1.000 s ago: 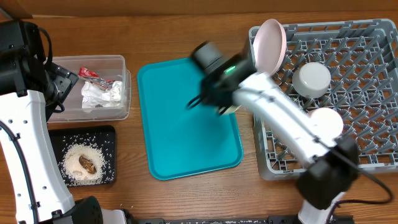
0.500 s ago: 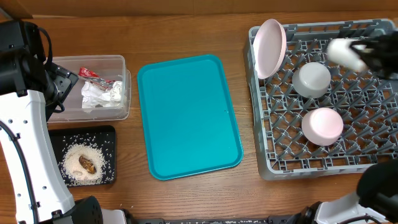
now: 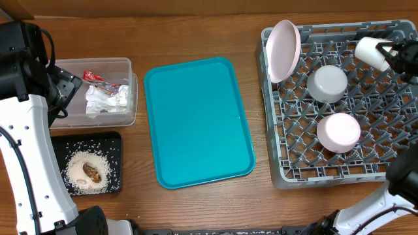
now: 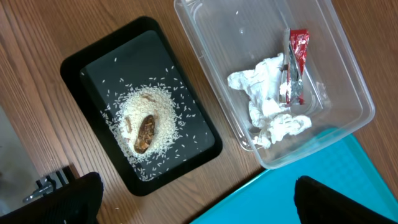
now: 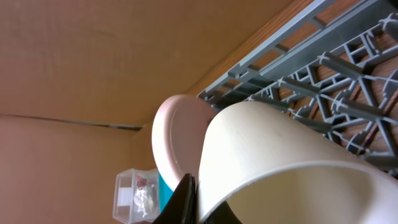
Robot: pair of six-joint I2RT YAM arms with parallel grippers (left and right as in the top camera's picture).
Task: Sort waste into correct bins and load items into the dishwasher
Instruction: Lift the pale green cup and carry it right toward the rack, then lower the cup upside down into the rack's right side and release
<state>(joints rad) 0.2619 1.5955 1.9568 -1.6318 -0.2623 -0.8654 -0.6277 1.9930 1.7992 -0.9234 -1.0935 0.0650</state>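
The cream cup will next go on the empty rack pegs beside the grey bowl: my right gripper will lower, shift toward that bowl, then release the cup.
My right gripper [image 3: 392,53] is shut on a cream cup [image 3: 369,51] and holds it over the far right part of the grey dishwasher rack [image 3: 281,176]. In the right wrist view the cup [image 5: 273,155] fills the frame, its rim pinched by my finger. The rack holds an upright pink plate [image 3: 284,49], a grey bowl [image 3: 327,83] and a pink bowl [image 3: 338,132]. My left gripper [image 4: 193,199] is open and empty, high above the table's left side.
A teal tray [image 3: 196,121] lies mid-table. A clear bin [image 3: 98,91] holds crumpled paper and a red wrapper. A black tray [image 3: 88,166] holds rice and a brown scrap.
My right arm swung from over the teal tray to the far right side of the rack, carrying the cup. The left arm has not moved.
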